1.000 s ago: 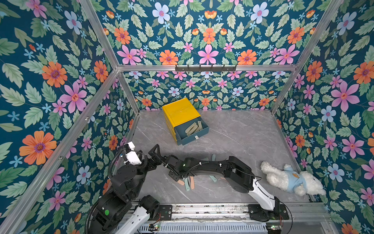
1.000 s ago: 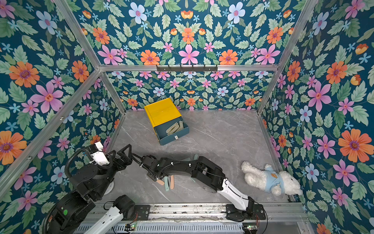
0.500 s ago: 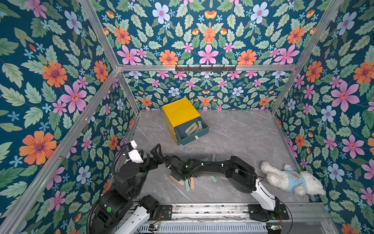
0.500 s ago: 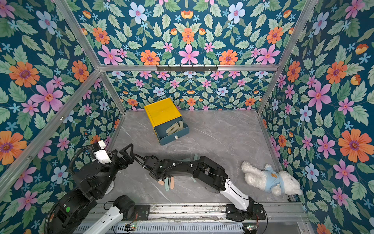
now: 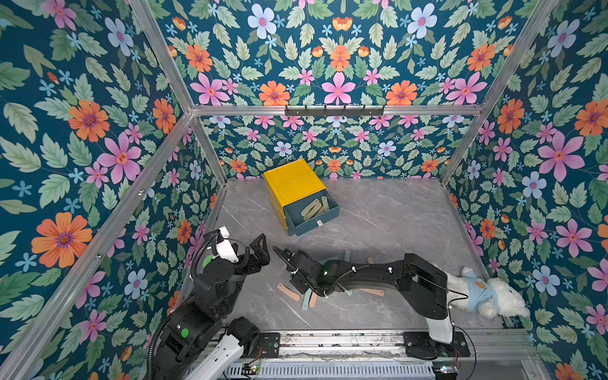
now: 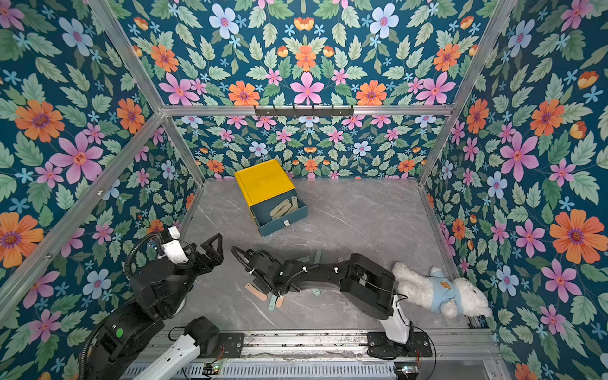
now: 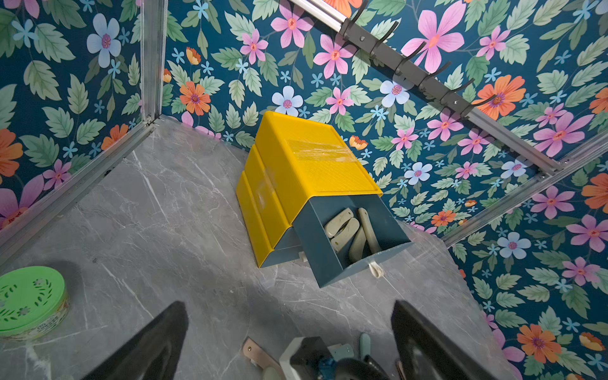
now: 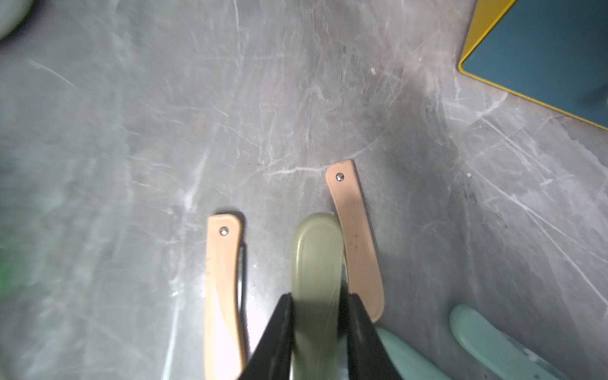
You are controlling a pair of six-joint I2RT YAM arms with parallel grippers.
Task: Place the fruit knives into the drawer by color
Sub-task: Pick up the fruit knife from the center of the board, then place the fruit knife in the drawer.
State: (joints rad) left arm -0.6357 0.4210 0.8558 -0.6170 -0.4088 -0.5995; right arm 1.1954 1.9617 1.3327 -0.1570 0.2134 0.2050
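Observation:
My right gripper raises its matching knife next, carries it outward over the olive knives in the teal drawer (image 5: pixel 329 217) and lets it go.
The drawer (image 5: pixel 292 187) is a yellow cabinet at the back. Its top teal drawer (image 5: pixel 329 217) is pulled out, and several olive fruit knives (image 5: pixel 311 209) lie inside. My right gripper (image 8: pixel 317 302) is shut on an olive-green knife (image 8: pixel 317 260), low over the table between two pink knives (image 8: pixel 223 289) (image 8: pixel 357 237). Mint knives (image 8: pixel 487 339) lie beside it. In both top views the right gripper (image 5: pixel 299 284) (image 6: pixel 263 284) sits over loose pink and mint knives (image 5: pixel 288 291) (image 6: pixel 256 291). My left gripper (image 7: pixel 289 304) (image 5: pixel 256 256) hangs open and empty, facing the drawer.
A white plush toy in a blue shirt (image 5: pixel 483 291) lies at the right front by the wall. A green round lidded tin (image 7: pixel 29 299) stands near the left wall. More knives (image 5: pixel 373 292) lie partly under the right arm. A hook rail (image 5: pixel 334 110) runs along the back wall.
My right gripper has drawn slightly tighter on the olive knife. The left arm has edged a little towards the middle. The loose knives on the table lie as before.

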